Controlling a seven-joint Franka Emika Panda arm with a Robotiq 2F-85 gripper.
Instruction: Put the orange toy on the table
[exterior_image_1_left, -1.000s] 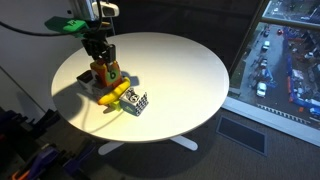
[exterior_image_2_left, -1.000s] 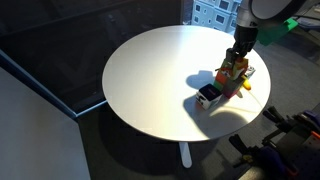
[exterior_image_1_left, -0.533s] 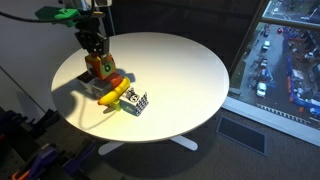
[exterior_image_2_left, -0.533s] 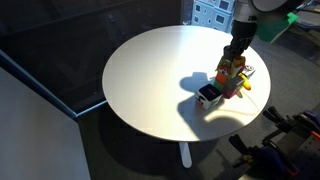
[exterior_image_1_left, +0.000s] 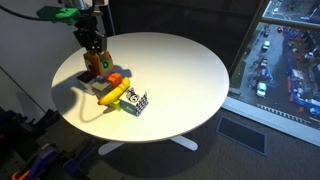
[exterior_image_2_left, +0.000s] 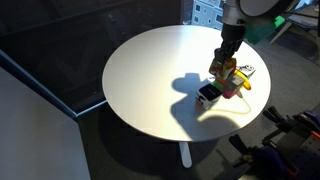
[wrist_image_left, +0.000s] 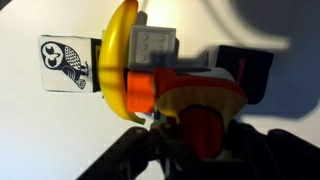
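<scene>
The gripper moves away from the banana and down beside the black block next, as the bare tabletop there lies below it, clear of the pile.
My gripper (exterior_image_1_left: 93, 48) is shut on the orange toy (exterior_image_1_left: 97, 63) and holds it well above the round white table (exterior_image_1_left: 190, 70), over a toy pile. In an exterior view the gripper (exterior_image_2_left: 227, 55) holds the toy (exterior_image_2_left: 221, 69) over the table (exterior_image_2_left: 150, 80). In the wrist view the toy (wrist_image_left: 200, 105) fills the space between the dark jaws (wrist_image_left: 195, 142), showing a yellowish and red face. The table (wrist_image_left: 50, 130) lies below it.
The pile holds a yellow banana toy (exterior_image_1_left: 112, 96) (wrist_image_left: 120, 60), a grey block (wrist_image_left: 155, 45), a red-orange piece (exterior_image_1_left: 116, 78) and a black-and-white patterned cube (exterior_image_1_left: 136, 102) (exterior_image_2_left: 208, 95) (wrist_image_left: 62, 62). The pile sits near the table's edge. A window with a city view is beside the table.
My gripper has lifted the orange toy off the pile and carried it a little to the left. The banana toy and the patterned cube have not moved.
</scene>
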